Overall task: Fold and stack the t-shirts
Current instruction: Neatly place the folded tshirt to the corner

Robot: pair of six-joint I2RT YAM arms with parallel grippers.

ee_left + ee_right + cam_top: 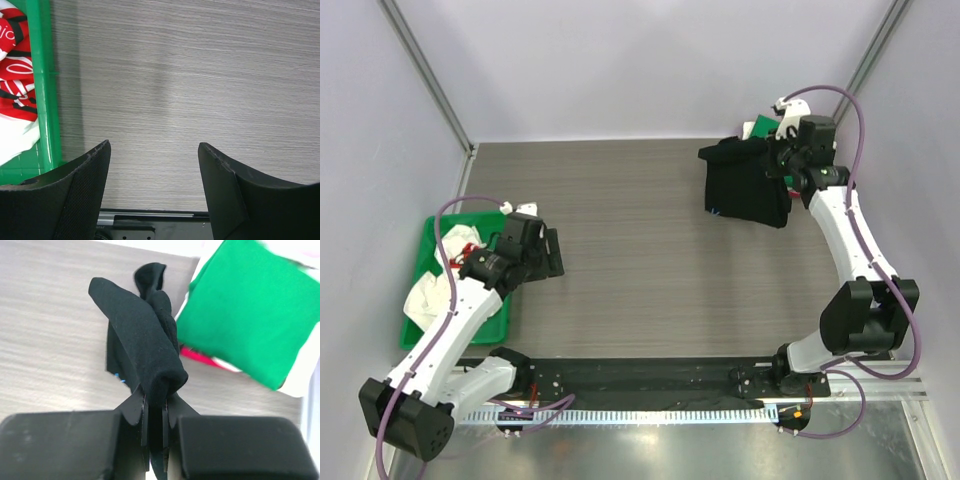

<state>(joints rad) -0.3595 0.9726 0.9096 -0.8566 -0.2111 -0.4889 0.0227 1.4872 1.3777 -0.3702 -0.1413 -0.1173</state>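
The folded green t-shirt (765,127) already lies flat below the right gripper, so the robot should next carry the black t-shirt (745,182) in that gripper outward over it, then lower and release it.
My right gripper (782,158) is shut on the folded black t-shirt (745,182) and holds it at the far right of the table; the cloth (145,347) hangs bunched from the closed jaws. Just beyond it lies a folded green t-shirt (250,310) on top of red (200,358) and white cloth; its green corner shows in the top view (758,127). My left gripper (554,253) is open and empty over bare table beside the tray, fingers (92,170) wide apart. A white t-shirt (428,295) and red-patterned cloth (17,75) lie crumpled in the tray.
A green plastic tray (432,235) sits at the left table edge; its rim (47,85) shows in the left wrist view. Grey walls close the table at back and sides. A black rail (650,380) runs along the near edge.
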